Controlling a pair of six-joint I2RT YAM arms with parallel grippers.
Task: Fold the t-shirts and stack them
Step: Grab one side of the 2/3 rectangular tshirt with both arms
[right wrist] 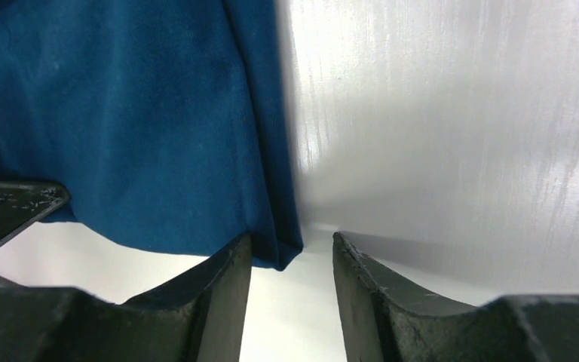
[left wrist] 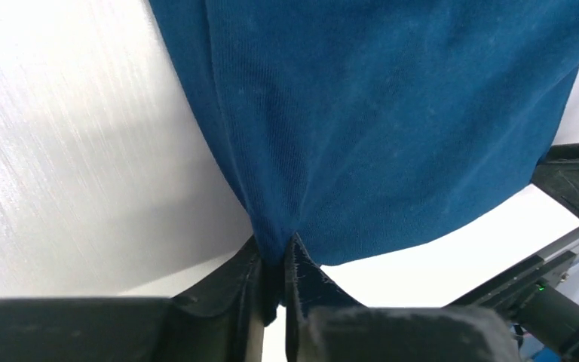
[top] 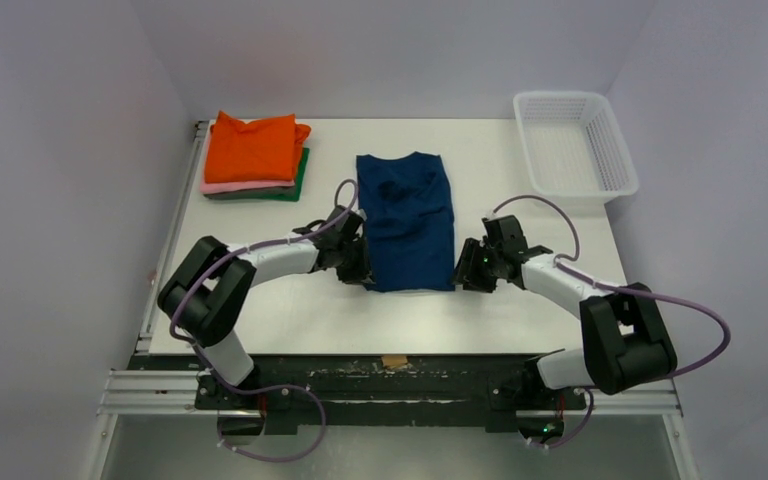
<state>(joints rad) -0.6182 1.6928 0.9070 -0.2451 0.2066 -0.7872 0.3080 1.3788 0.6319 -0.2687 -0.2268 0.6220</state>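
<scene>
My left gripper holds the shirt's near corner, and the shirt's far end [top: 372,167] lies outward of my gripper. It should raise the corner, carry it outward and down onto that end and release it.
A navy blue t-shirt [top: 407,220] lies folded lengthwise in the middle of the table. My left gripper [top: 360,268] is at its near left corner, shut on the cloth; in the left wrist view the shirt [left wrist: 392,113] is pinched between the fingers [left wrist: 275,264]. My right gripper [top: 465,272] is at the near right corner, open; in the right wrist view the shirt's corner [right wrist: 275,249] lies between the jaws beside the left finger [right wrist: 226,279]. A stack of folded shirts, orange [top: 255,147] over pink [top: 218,186] over dark green [top: 298,182], sits at the far left.
A white plastic mesh basket [top: 573,145] stands at the table's far right corner. The white table [top: 520,310] ends at a metal rail [top: 390,395] by the arm bases.
</scene>
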